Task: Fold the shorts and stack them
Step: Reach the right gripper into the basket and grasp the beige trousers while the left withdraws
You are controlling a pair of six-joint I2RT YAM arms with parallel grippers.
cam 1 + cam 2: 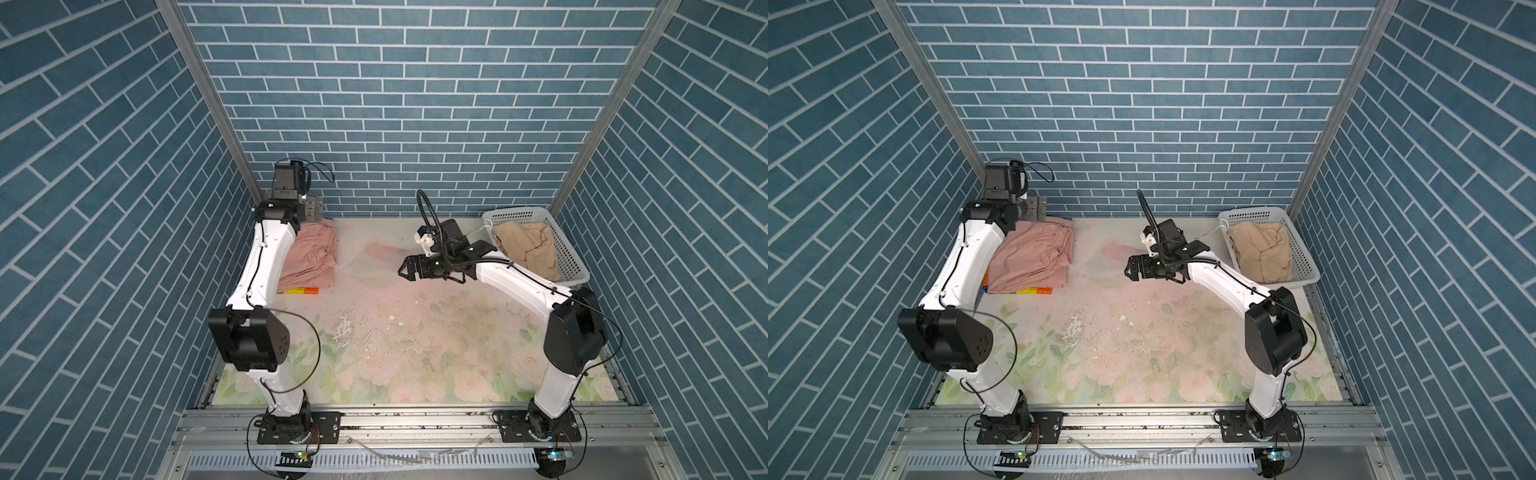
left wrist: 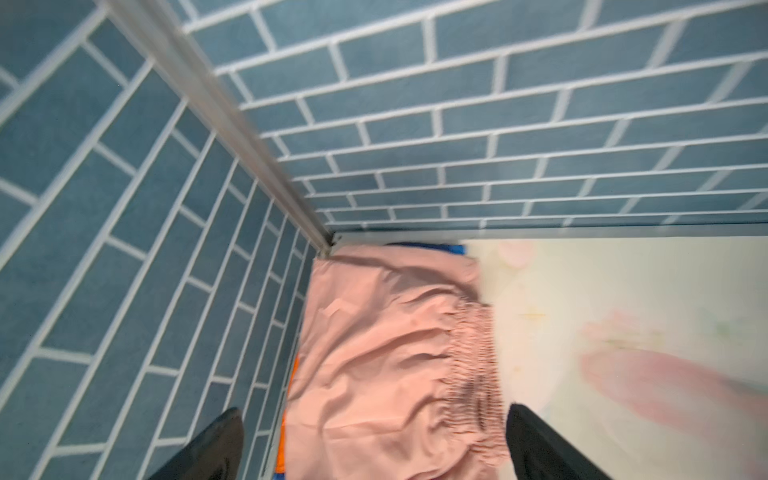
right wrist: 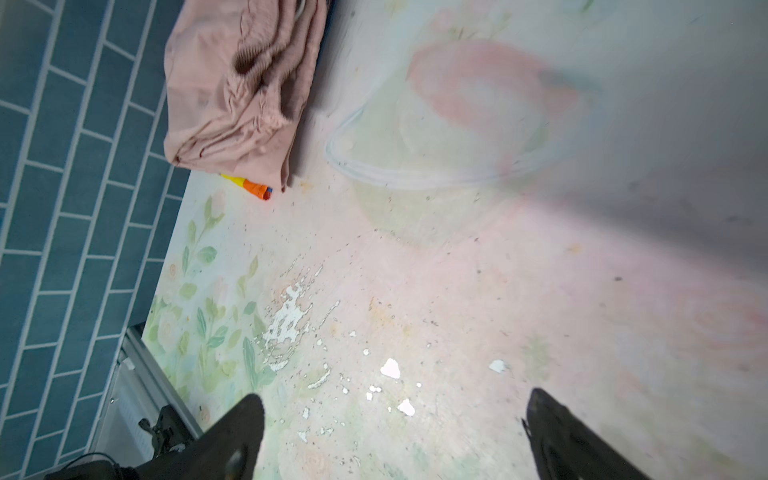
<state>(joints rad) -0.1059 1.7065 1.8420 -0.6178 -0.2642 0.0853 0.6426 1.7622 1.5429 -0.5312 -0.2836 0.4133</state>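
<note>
The right gripper swings its open fingers away from the pink shorts (image 1: 311, 257) next, over to the unfolded beige shorts in the basket and down onto their inner edge (image 1: 500, 234).
The folded pink shorts (image 1: 311, 257) (image 1: 1034, 257) lie in the back left corner, on top of the rainbow-striped shorts (image 1: 305, 291) (image 1: 1036, 291), of which only an edge shows. My left gripper (image 1: 314, 211) (image 2: 374, 444) hangs open just above the pink shorts (image 2: 386, 353), holding nothing. The beige shorts (image 1: 528, 247) (image 1: 1262, 253) sit crumpled in the white basket (image 1: 519, 212) at the back right. My right gripper (image 1: 409, 270) (image 1: 1131, 271) (image 3: 395, 432) hovers open and empty over the middle of the table, between the pink shorts (image 3: 237, 95) and the basket.
The flowered table top (image 1: 415, 332) has flaked paint patches near its middle (image 3: 291, 320). Blue brick-pattern walls (image 1: 104, 208) close in the left, back and right sides. A metal rail (image 1: 415, 419) with both arm bases runs along the front edge.
</note>
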